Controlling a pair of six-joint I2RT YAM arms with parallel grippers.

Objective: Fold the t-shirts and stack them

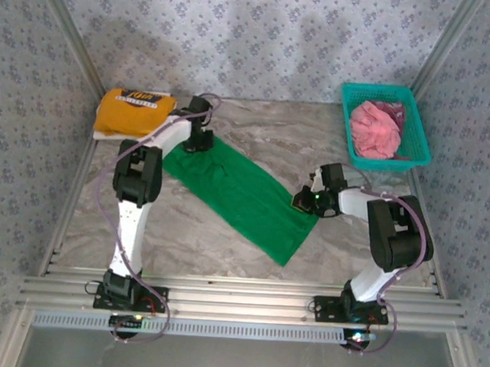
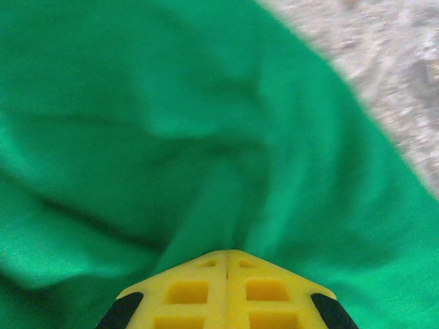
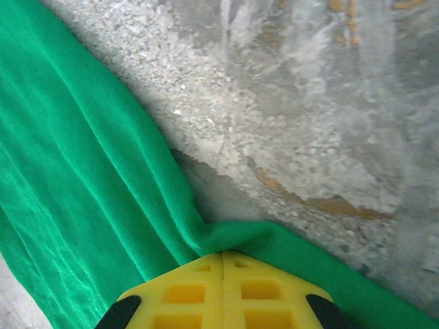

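The diagonal green t-shirt's end swings outward next, toward the basket, to bare marble by the patterned wall [image 1: 234, 120], straightening its slant. My left gripper releases it there.
A bright green t-shirt [image 1: 240, 196] lies as a long diagonal strip across the marble table [image 1: 298, 137]. At the strip's far left end, my left gripper [image 1: 196, 143] is shut on the cloth. In the left wrist view the green folds [image 2: 171, 123] converge into the closed yellow fingertips [image 2: 226, 252]. My right gripper [image 1: 300, 201] is shut on the strip's right edge, near its near end. The right wrist view shows the green hem [image 3: 68, 171] puckered into the closed tips [image 3: 223, 255]. A folded yellow-orange t-shirt [image 1: 133, 110] with dark print lies at the back left. A pink t-shirt [image 1: 376, 129] sits crumpled in the basket.
The teal plastic basket [image 1: 415, 119] stands at the back right against the patterned wall. Aluminium rails [image 1: 238, 299] run along the table's near edge by the arm bases. Bare marble [image 3: 309, 103] shows beside the green hem.
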